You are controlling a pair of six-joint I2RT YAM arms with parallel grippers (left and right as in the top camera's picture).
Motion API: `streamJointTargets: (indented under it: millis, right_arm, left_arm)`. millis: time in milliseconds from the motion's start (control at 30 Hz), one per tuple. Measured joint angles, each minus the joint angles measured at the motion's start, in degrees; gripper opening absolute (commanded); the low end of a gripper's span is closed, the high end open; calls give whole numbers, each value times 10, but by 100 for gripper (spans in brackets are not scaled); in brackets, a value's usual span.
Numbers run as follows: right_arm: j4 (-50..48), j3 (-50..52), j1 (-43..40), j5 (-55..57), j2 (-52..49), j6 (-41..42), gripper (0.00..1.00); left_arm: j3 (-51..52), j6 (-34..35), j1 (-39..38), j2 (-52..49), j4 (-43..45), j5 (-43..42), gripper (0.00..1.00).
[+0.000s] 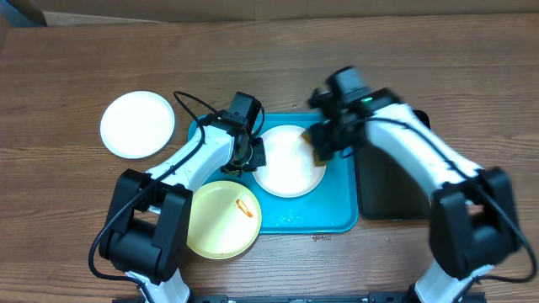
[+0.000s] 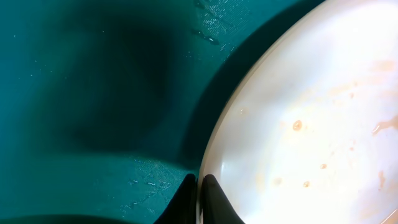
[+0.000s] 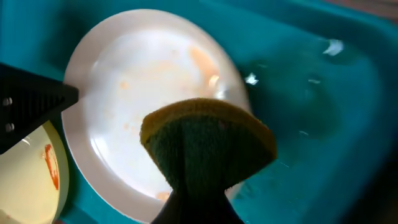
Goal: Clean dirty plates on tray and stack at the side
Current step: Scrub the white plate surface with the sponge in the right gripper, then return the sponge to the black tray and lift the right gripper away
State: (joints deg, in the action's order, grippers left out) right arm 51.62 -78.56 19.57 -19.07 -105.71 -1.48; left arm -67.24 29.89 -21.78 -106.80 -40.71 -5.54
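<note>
My right gripper shifts the sponge off the white plate to the right in the overhead view next, then lowers it into the black tray.
A white plate [image 1: 289, 164] with faint orange smears lies in the turquoise tray [image 1: 337, 217]. My left gripper [image 1: 253, 154] is shut on its left rim [image 2: 217, 149], jaws [image 2: 199, 202] pinching the edge. My right gripper [image 1: 324, 145] is shut on a yellow-green sponge [image 3: 208, 146] held over the plate's right side [image 3: 130, 93]. A pale yellow plate [image 1: 221, 220] with an orange-red smear rests at the tray's front left corner and shows in the right wrist view [image 3: 37, 180]. A clean-looking white plate [image 1: 137, 124] lies on the table at the left.
A black tray [image 1: 383, 189] sits right of the turquoise tray, partly under my right arm. The wooden table [image 1: 84, 50] surrounds everything. Water droplets lie on the tray floor [image 2: 149, 180].
</note>
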Motion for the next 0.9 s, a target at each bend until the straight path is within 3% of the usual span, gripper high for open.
streamJointTargets:
  millis: [300, 467, 733, 800, 900]
  right_arm:
    - [68, 0, -130, 58, 13, 20, 4]
    - [26, 40, -139, 164, 14, 71, 4]
    - [-57, 113, -139, 241, 14, 94, 4]
    - [-69, 124, -139, 247, 14, 96, 11]
    - [-85, 140, -139, 252, 14, 97, 44]
  left_arm:
    - [0, 0, 0, 0, 0, 0, 9]
    - [0, 0, 0, 0, 0, 0, 9]
    - [0, 0, 0, 0, 1, 0, 10]
    - [0, 0, 0, 0, 1, 0, 10]
    - [0, 0, 0, 0, 1, 0, 13]
